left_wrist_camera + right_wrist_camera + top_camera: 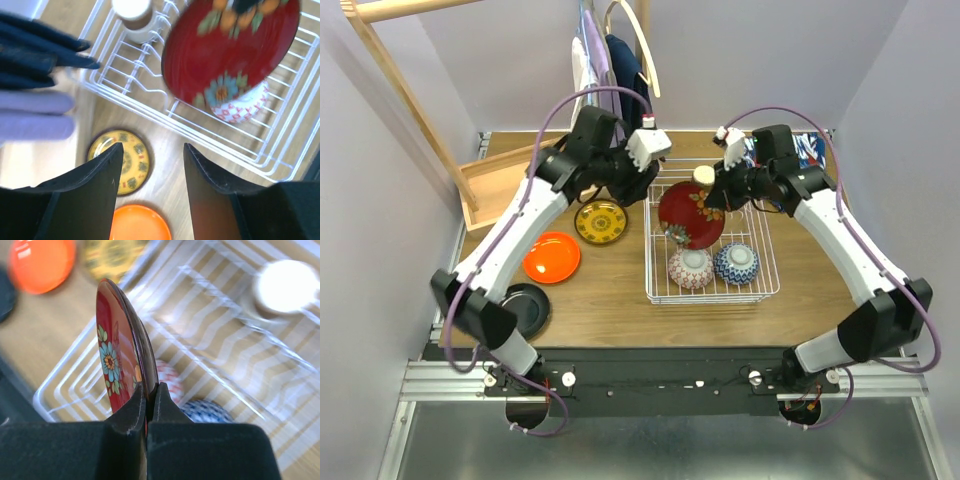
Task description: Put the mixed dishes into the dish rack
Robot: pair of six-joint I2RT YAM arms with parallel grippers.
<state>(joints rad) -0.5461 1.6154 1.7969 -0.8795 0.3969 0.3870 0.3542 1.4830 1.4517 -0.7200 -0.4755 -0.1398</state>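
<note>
Bowls take up the rack's near end, so I will turn my right gripper, shift toward the blue patterned cloth and lower the plate beside the beige cup.
My right gripper is shut on the rim of the red floral plate, holding it on edge above the white wire dish rack; the plate also shows in the right wrist view and the left wrist view. A pink bowl, a blue bowl and a beige cup sit in the rack. My left gripper is open and empty, above the table left of the rack. The yellow plate, orange plate and black plate lie on the table.
A wooden frame stands at the far left. Hanging cloths are behind the rack, and a blue patterned cloth lies at the back right.
</note>
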